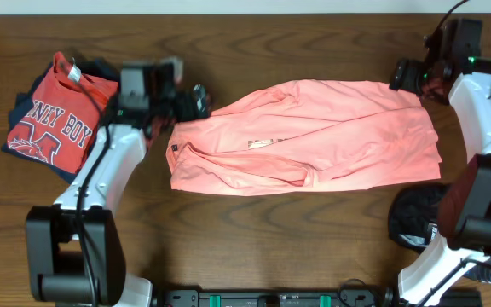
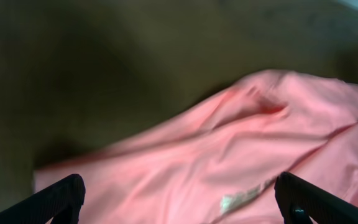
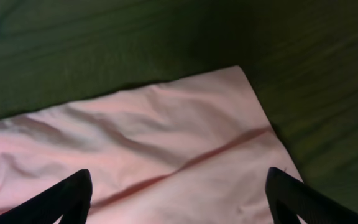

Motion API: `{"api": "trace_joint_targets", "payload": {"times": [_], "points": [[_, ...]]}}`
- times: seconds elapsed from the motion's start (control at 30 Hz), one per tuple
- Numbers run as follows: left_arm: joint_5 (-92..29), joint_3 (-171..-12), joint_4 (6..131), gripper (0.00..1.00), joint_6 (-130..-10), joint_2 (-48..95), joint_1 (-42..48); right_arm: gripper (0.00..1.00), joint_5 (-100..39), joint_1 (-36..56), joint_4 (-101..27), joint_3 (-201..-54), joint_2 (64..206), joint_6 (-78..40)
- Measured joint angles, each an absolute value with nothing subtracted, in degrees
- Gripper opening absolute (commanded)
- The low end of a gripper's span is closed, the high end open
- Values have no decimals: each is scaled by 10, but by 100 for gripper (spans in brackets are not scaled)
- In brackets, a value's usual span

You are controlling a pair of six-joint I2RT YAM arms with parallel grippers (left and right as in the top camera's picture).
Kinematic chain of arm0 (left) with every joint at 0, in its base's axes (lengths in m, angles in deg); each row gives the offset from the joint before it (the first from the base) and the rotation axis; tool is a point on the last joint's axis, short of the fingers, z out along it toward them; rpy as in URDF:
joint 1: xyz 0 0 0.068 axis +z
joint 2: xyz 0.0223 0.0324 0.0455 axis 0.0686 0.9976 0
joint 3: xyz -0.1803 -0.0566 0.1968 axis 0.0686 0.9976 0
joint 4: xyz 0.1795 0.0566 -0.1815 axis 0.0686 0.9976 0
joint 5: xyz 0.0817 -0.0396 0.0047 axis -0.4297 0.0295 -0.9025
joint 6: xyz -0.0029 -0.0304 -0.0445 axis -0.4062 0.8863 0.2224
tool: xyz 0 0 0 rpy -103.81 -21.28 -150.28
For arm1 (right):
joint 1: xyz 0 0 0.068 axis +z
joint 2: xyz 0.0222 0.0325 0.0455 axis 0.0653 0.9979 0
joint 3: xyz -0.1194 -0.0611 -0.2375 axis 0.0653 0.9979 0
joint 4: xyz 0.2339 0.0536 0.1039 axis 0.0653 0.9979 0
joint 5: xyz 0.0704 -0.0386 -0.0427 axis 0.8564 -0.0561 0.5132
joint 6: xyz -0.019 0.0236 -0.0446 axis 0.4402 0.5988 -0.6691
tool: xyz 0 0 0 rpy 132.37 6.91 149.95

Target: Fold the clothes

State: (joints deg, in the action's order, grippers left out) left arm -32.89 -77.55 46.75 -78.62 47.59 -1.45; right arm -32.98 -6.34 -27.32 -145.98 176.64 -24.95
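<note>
The far edge's fold (image 1: 259,96) (image 2: 219,106) lies below my left gripper and to its right in the overhead view, bordering bare table. My left gripper moves across and down onto it next.
The salmon-pink T-shirt (image 1: 314,136) lies crumpled and partly folded across the middle of the table, a small pale print (image 1: 262,142) near its centre. My left gripper (image 1: 196,101) hovers at its upper left corner, open and empty; the left wrist view shows the pink fabric (image 2: 229,162) and print (image 2: 241,199) between the spread fingers (image 2: 179,202). My right gripper (image 1: 403,75) is at the shirt's upper right corner, open and empty; the right wrist view shows the shirt's corner (image 3: 185,137) between its fingers (image 3: 179,199).
A red shirt with white lettering (image 1: 54,115) lies on dark garments at the far left. A black garment (image 1: 420,217) lies at the right by the right arm's base. The table is dark wood (image 1: 271,34).
</note>
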Motion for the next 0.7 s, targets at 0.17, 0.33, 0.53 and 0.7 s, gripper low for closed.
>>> {"api": "trace_joint_targets", "payload": {"times": [0.17,0.33,0.53,0.7], "points": [[-352,-883,464,98,-819,529,-55,96,-328,-63,-271,-1512,1816,-259],[-342,-939,428,98,-835,626,-76,95,-328,-63,-308,-1523,1853,-269],[-336,-949,359,100,-839,737,-107,96,-331,-63,-351,-1524,1884,-273],[-342,-949,318,100,-840,786,-140,96,-335,-63,-368,-1524,1897,-274]]}}
